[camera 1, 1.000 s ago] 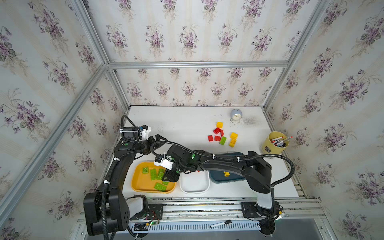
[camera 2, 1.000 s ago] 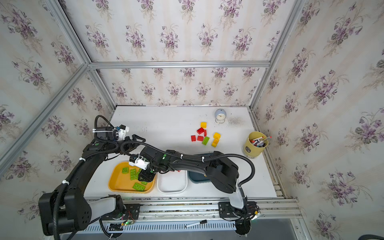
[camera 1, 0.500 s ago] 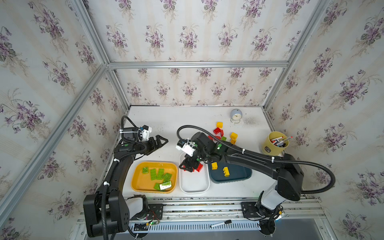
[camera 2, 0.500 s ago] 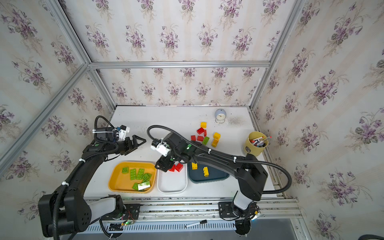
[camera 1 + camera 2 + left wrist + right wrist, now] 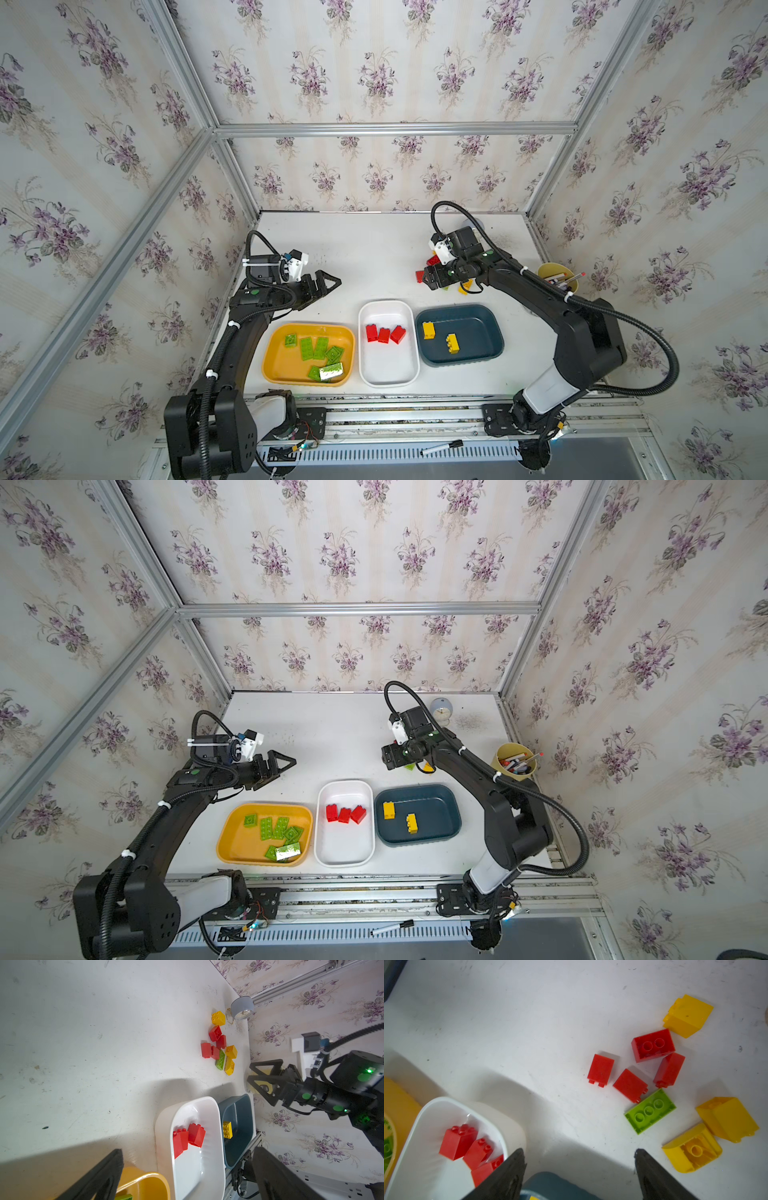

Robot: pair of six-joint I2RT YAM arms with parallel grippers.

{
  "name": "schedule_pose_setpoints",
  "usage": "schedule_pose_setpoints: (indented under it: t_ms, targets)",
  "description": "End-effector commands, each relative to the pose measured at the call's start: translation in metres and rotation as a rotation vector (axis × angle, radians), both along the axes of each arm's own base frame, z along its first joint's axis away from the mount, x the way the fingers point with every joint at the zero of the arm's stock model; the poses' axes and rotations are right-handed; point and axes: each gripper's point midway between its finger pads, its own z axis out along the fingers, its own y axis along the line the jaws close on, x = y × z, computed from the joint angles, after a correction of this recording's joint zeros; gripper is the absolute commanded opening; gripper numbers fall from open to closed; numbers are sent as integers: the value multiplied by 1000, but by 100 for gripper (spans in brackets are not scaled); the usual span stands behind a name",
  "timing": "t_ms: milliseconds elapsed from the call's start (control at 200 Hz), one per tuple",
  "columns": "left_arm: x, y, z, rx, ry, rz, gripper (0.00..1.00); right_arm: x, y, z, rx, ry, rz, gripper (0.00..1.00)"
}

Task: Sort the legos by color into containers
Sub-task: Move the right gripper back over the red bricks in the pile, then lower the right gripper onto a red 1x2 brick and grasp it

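Note:
Next, my right gripper lowers its open fingers outward around the loose red brick (image 5: 420, 276) nearest the white tray, as it sits below and outward, sides clear.
Three containers stand in a row at the front. The orange-yellow tray (image 5: 282, 361) holds several green legos (image 5: 320, 349). The white tray (image 5: 386, 370) holds three red ones (image 5: 384, 333). The teal tray (image 5: 478, 336) holds two yellow ones (image 5: 452, 344). A loose pile lies behind them: several red bricks (image 5: 630, 1084), one green (image 5: 650, 1110) and three yellow (image 5: 726, 1119). My right gripper (image 5: 578, 1152) hangs open and empty just short of that pile (image 5: 428, 279). Behind the orange-yellow tray, my left gripper (image 5: 328, 286) is open and empty (image 5: 188, 1150).
A pale-yellow cup of pens (image 5: 557, 278) stands at the table's right edge. A small round clock (image 5: 441, 708) sits at the back behind the pile. A marker (image 5: 440, 446) lies on the front rail. Papered walls enclose three sides.
My right gripper has travelled from the orange-yellow tray past the white tray to the loose pile at the back, and its jaws have opened wider. The left arm has stayed put.

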Motion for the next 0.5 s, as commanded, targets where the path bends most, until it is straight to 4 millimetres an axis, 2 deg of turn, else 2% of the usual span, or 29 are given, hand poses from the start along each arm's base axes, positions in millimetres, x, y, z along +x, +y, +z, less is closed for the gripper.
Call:
schedule_pose_setpoints:
  t_ms: [0,210,380,495]
  targets:
    - [6,-4,11,-16,-36,-5,99,26,-9,-10,-42,-2,-79,84]
    - [9,-10,18,-25,-53,-17,99,55,3,-35,-37,44,-123,79]
    - [10,-10,14,-26,-45,-19,99,62,17,-50,-3,81,-94,73]
    - [11,-10,13,-26,-43,-19,99,59,22,-58,-12,104,-73,68]
